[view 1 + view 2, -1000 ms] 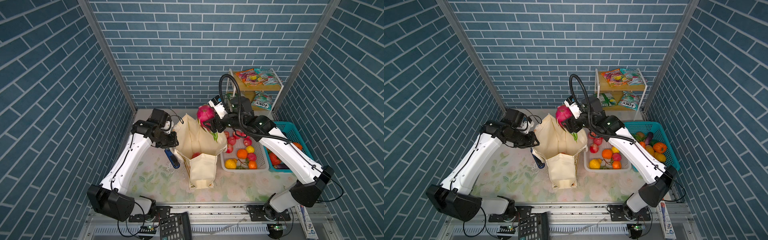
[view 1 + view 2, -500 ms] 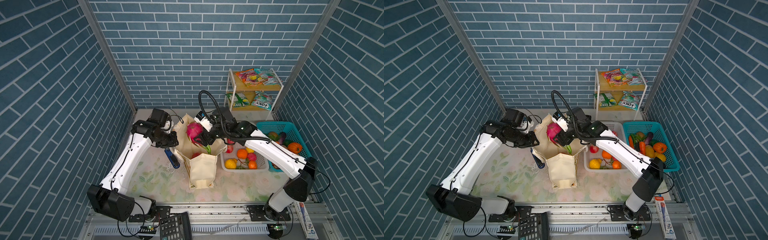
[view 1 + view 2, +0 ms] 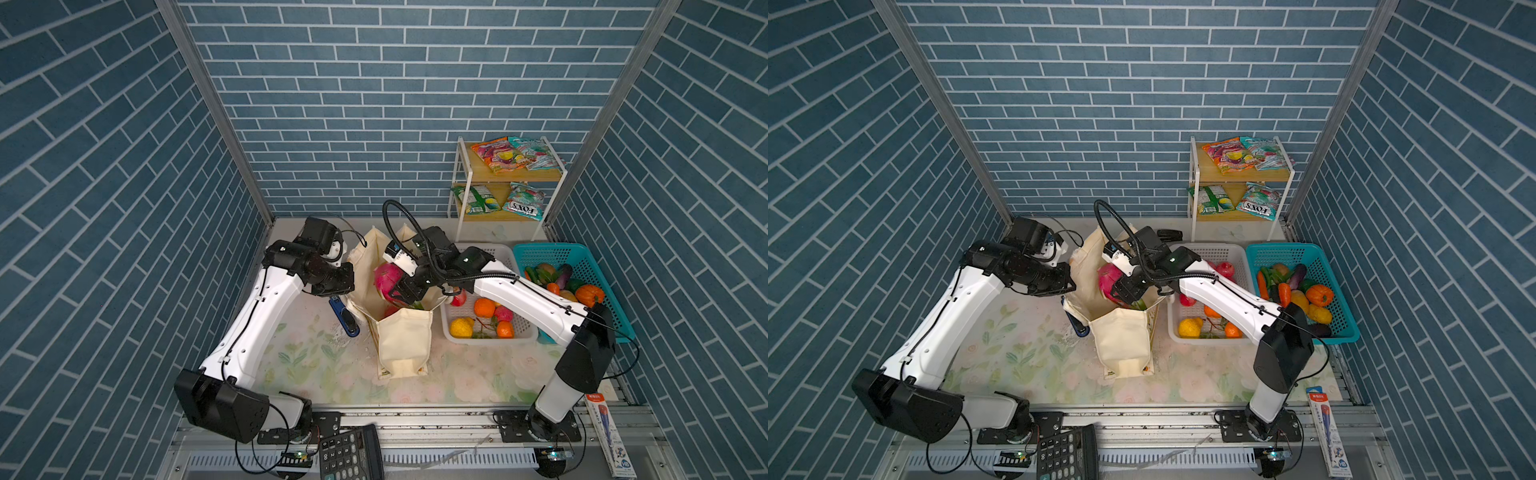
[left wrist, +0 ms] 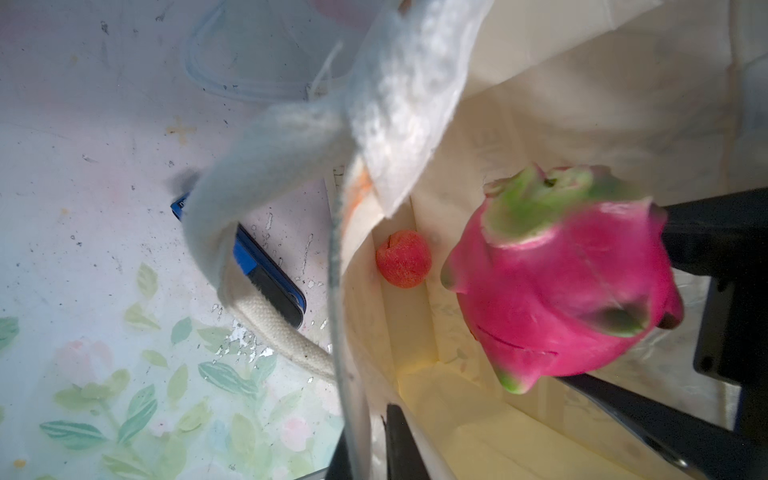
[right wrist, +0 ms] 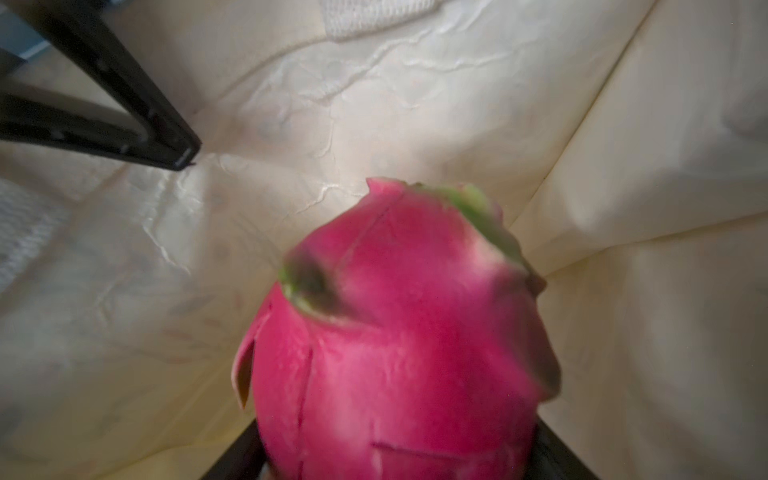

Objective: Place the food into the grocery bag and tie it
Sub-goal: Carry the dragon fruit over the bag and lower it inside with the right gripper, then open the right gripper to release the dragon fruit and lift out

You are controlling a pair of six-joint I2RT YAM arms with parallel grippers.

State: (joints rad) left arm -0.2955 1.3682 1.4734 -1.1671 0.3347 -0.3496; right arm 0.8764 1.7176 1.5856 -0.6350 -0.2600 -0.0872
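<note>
The bag's bottom is below my right gripper and the hanging dragon fruit, so I should lower deeper between the bag's cloth sides and release the fruit there.
The cream grocery bag (image 3: 405, 345) (image 3: 1121, 345) stands upright mid-table with its mouth open. My right gripper (image 3: 405, 286) (image 5: 395, 457) is shut on the magenta dragon fruit (image 3: 386, 278) (image 3: 1108, 280) (image 5: 407, 332), which hangs inside the bag's mouth above the bottom. My left gripper (image 3: 349, 282) (image 4: 370, 449) pinches the bag's left rim, one finger on each side of the cloth. A small red fruit (image 4: 403, 259) lies on the bag's floor. Round orange fruits (image 3: 484, 307) sit in the white basket (image 3: 490, 251). Orange-pink (image 3: 498, 156) and teal (image 3: 536, 151) snack packets lie on the top shelf.
A teal basket (image 3: 552, 253) of vegetables stands right of the white basket. The wooden shelf rack (image 3: 507, 178) is at the back right, with more packets lower down. A blue box cutter (image 3: 345, 316) lies left of the bag under a white strap handle (image 4: 266, 166). A calculator (image 3: 349, 453) sits at the front rail.
My right gripper has carried the dragon fruit leftwards and down, from above the bag's back right rim into its mouth. My left gripper's jaws have closed on the rim.
</note>
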